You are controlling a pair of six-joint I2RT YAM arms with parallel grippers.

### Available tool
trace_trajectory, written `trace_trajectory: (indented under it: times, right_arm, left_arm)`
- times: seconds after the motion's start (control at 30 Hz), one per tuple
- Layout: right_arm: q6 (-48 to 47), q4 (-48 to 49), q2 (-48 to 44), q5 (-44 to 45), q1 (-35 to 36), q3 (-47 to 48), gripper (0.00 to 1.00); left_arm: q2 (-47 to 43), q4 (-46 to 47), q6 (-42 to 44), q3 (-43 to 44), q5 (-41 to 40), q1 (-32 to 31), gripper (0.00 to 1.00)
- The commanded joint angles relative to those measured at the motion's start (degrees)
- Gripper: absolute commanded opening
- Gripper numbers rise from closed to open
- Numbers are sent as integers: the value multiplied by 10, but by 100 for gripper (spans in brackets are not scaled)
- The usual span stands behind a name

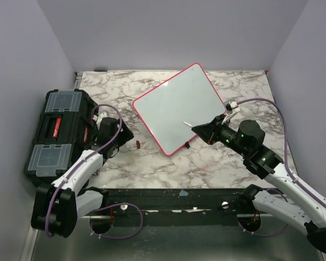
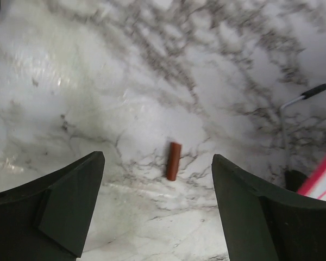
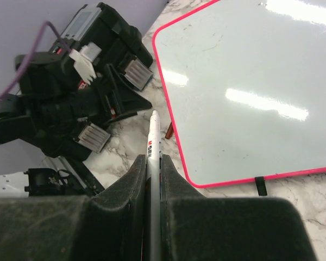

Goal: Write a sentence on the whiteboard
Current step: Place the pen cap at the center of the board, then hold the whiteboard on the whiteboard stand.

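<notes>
The whiteboard's corner nearest the toolbox (image 2: 315, 176) lies clear of the marker, so my left gripper needs to move outward and to the right in the top view and close on that corner.
The whiteboard (image 1: 179, 106) lies tilted on the marble table; its pale surface in a red-pink frame is blank, and no sentence shows on it. It also shows in the right wrist view (image 3: 250, 87). My right gripper (image 1: 200, 129) is shut on a white marker (image 3: 153, 142), whose tip points over the board's near edge (image 1: 187, 124). My left gripper (image 2: 158, 217) is open and empty above the table. A small red-brown marker cap (image 2: 173, 160) lies on the marble just ahead of it, also in the top view (image 1: 137, 144).
A black toolbox (image 1: 57, 130) with clear lid compartments stands at the left, close to my left arm. The board's pink corner (image 2: 323, 176) and a thin black-tipped wire stand (image 2: 301, 98) show at the right of the left wrist view. Walls close in on three sides.
</notes>
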Motion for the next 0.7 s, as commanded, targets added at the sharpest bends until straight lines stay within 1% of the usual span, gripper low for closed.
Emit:
trace_trajectory:
  times: [0.0, 0.13, 0.27, 0.4, 0.47, 0.6, 0.67]
  right_arm:
    - [-20, -23, 18, 17, 2, 35, 1]
    - [-25, -26, 33, 25, 2, 51, 1]
    - [-26, -29, 56, 31, 2, 69, 1]
    - [-27, -34, 78, 32, 2, 80, 1]
    - [-25, -35, 84, 37, 2, 82, 1]
    - [-26, -38, 97, 46, 2, 92, 1]
    - [-29, -43, 102, 50, 2, 101, 1]
  left_arm:
    - [-58, 1, 100, 66, -30, -1, 84]
    - [-57, 17, 172, 131, 30, 12, 86]
    - [-21, 9, 213, 219, 85, 24, 86]
    - [17, 41, 248, 272, 151, 45, 88]
    - [41, 37, 259, 308, 183, 60, 88]
    - [99, 25, 253, 380, 295, 106, 87]
    - [125, 26, 250, 407, 340, 118, 86]
